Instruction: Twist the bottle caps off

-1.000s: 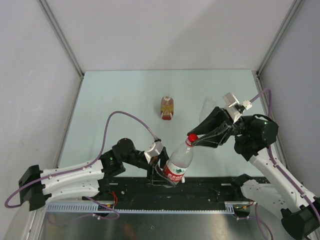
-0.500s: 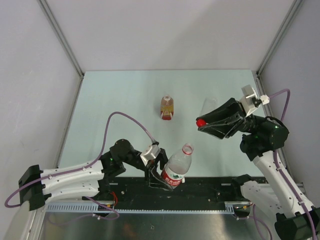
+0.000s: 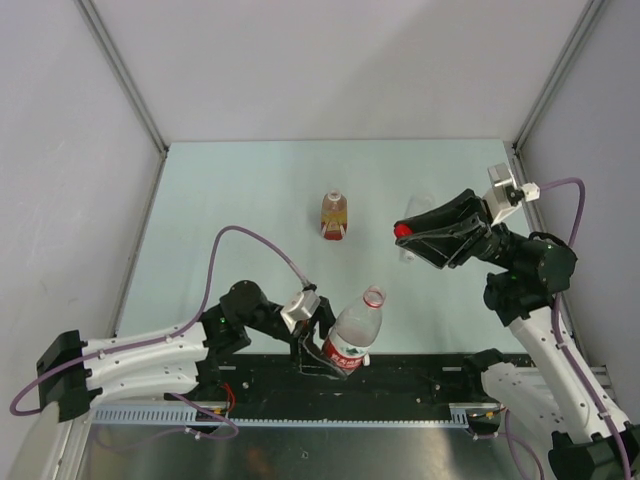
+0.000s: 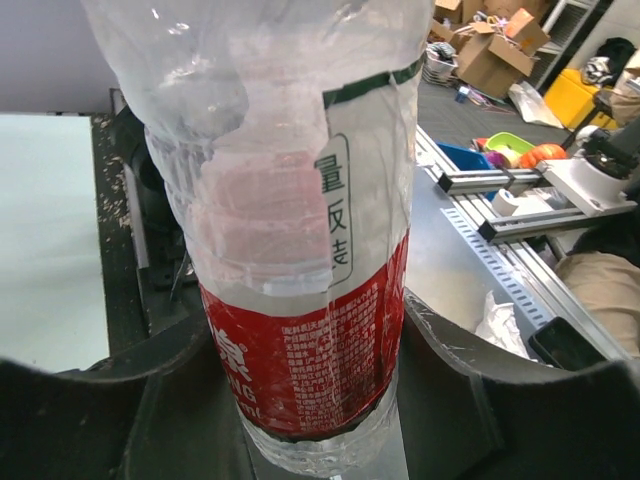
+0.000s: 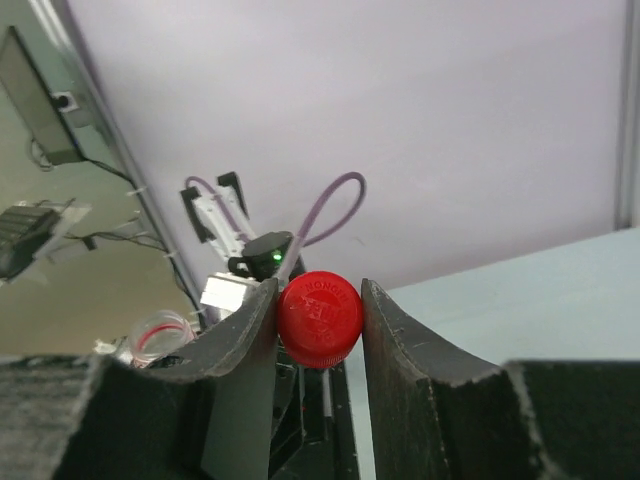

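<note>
The labelled bottle (image 3: 353,332) has its red cap off, so my left gripper should next move outward and down over the bare tabletop short of the amber bottle to let go of it.
My left gripper (image 3: 318,340) is shut on the red-and-white labelled bottle (image 3: 353,332), held tilted near the table's front edge; its mouth (image 3: 374,297) is open with a red ring. The label fills the left wrist view (image 4: 310,340) between the jaws. My right gripper (image 3: 402,233) is shut on the red cap (image 3: 402,231), lifted up and right of the bottle; the right wrist view shows the cap (image 5: 319,319) pinched between both fingers. The amber bottle (image 3: 335,215) with a white cap stands mid-table. The plain clear bottle (image 3: 415,215) is mostly hidden behind my right gripper.
A black strip and metal rail (image 3: 400,385) run along the near edge under the held bottle. Grey walls enclose the pale green table (image 3: 240,200) on three sides.
The right gripper has pulled the red cap off the labelled bottle and carried it up and right. The left gripper still holds the bottle, now uncapped.
</note>
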You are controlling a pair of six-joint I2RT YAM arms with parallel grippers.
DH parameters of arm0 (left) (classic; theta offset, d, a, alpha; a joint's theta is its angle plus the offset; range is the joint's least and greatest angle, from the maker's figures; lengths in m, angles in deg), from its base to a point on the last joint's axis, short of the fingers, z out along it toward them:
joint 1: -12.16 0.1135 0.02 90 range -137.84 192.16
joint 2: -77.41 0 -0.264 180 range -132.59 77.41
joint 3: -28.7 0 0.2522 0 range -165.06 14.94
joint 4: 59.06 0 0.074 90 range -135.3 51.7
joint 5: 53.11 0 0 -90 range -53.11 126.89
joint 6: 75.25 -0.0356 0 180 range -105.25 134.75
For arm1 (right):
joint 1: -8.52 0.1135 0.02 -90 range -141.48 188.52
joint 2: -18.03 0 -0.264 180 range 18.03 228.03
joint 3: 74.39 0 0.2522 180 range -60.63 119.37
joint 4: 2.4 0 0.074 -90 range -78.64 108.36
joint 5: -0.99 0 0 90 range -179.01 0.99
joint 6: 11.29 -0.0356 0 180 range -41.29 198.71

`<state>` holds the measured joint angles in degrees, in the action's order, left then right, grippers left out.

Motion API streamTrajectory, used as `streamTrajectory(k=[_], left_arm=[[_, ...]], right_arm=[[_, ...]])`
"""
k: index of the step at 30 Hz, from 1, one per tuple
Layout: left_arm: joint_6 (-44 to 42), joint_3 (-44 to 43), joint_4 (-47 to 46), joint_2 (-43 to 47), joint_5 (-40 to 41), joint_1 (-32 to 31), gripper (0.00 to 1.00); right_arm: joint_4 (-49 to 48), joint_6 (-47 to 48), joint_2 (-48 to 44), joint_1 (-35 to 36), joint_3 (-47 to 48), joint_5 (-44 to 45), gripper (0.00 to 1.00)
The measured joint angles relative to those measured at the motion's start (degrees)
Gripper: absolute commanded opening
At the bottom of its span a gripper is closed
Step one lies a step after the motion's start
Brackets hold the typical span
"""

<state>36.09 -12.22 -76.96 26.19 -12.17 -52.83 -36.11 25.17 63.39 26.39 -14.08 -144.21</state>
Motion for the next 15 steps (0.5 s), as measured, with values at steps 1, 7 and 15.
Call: streamTrajectory(k=[1,7,15], left_arm=[[-0.37,0.48,0.02,0.26,1.01,0.07,0.00],[-2.16,4.00,1.46,4.07,11.69,0.61,0.00],[-3.91,5.86,7.93,11.15,33.09,0.70,0.00]], right_arm=[[2.34,1.60,-0.48,0.00,-0.02,0.70,0.00],[19.96,12.87,-3.30,0.02,-0.04,6.97,0.00],[36.89,23.71,-0.26,1.29,-0.94,14.53,0.04]])
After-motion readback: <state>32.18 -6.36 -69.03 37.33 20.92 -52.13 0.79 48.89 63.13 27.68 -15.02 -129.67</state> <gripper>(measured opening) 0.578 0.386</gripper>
